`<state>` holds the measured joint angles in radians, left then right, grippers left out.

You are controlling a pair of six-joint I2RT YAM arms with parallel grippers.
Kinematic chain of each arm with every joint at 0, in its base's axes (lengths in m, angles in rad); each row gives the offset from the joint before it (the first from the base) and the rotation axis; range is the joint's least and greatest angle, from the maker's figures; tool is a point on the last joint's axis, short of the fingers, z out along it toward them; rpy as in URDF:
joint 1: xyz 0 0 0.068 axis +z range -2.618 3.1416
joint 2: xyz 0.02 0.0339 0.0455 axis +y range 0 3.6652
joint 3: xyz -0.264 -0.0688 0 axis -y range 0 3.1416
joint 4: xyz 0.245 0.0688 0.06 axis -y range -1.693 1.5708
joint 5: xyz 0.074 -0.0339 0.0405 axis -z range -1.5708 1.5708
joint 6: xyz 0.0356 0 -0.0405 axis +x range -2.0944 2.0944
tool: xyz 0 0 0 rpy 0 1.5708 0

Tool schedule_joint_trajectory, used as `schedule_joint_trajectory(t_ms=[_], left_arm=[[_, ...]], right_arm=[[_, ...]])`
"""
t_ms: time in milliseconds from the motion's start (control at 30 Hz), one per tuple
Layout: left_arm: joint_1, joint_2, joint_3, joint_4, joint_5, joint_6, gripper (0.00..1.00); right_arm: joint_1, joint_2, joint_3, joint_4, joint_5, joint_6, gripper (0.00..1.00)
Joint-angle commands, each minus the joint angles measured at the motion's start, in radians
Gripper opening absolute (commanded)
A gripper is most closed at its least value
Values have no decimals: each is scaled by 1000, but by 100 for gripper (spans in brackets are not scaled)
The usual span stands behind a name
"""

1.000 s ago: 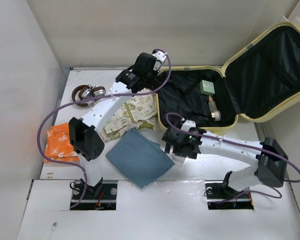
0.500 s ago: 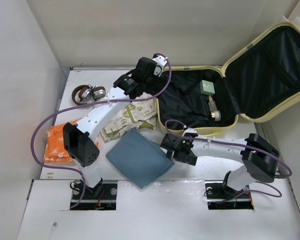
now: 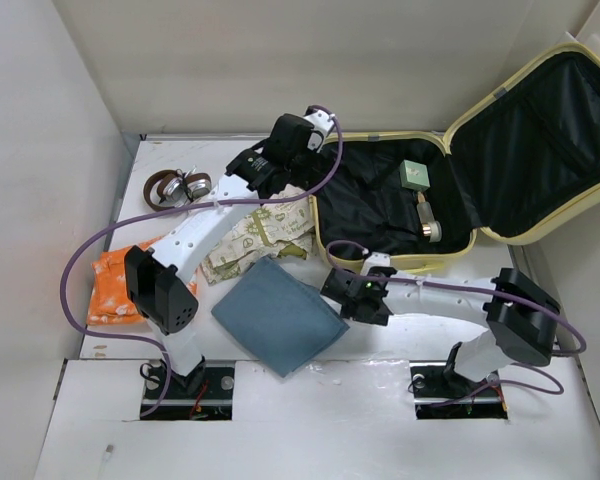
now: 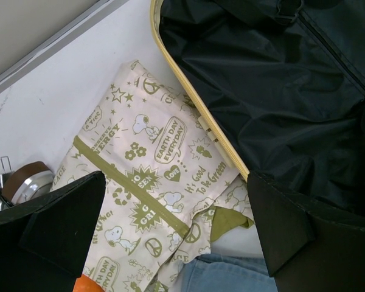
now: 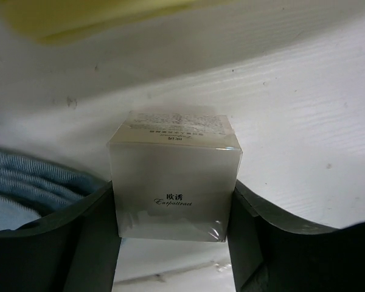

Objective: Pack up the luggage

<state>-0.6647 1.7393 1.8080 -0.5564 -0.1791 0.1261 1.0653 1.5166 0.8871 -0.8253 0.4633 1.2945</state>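
My right gripper rises over the suitcase's near rim next, then moves outward and down. It releases the white box on the suitcase's bare lining beside the green box [image 3: 413, 175].
The luggage [image 3: 380, 262], a pale yellow suitcase with black lining, lies open at the back right, its lid [image 3: 540, 140] leaning up. A small green box [image 3: 413, 175] and a bottle [image 3: 427, 222] lie inside. My right gripper [image 3: 355, 297] is low over the table in front of the suitcase's near rim. In the right wrist view the gripper [image 5: 173, 207] is shut on a small white box [image 5: 173, 176], both fingers touching its sides. My left gripper [image 4: 176, 243] is open and empty above a Snoopy-print cloth [image 4: 140, 164], beside the suitcase's left rim [image 4: 201, 115].
A folded blue cloth [image 3: 280, 315] lies left of the right gripper, touching the printed cloth [image 3: 255, 235]. An orange packet [image 3: 115, 285] lies at the left edge. Brown and silver headphones [image 3: 175, 187] lie at the back left. White walls enclose the table.
My right gripper has moved down over the white box, and the box now sits between its fingers. The left arm's elbow has shifted a little to the left.
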Motion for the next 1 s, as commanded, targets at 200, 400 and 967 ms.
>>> schedule_joint_trajectory(t_ms=[200, 400, 967], left_arm=[[2, -20, 28, 21, -16, 24, 100], [2, -11, 99, 12, -100, 35, 100], [194, 101, 191, -16, -73, 78, 100]], right_arm=[[206, -42, 330, -86, -57, -608, 8], [132, -159, 475, -98, -133, -811, 7], [-723, 417, 1077, 184, -407, -1471, 4]])
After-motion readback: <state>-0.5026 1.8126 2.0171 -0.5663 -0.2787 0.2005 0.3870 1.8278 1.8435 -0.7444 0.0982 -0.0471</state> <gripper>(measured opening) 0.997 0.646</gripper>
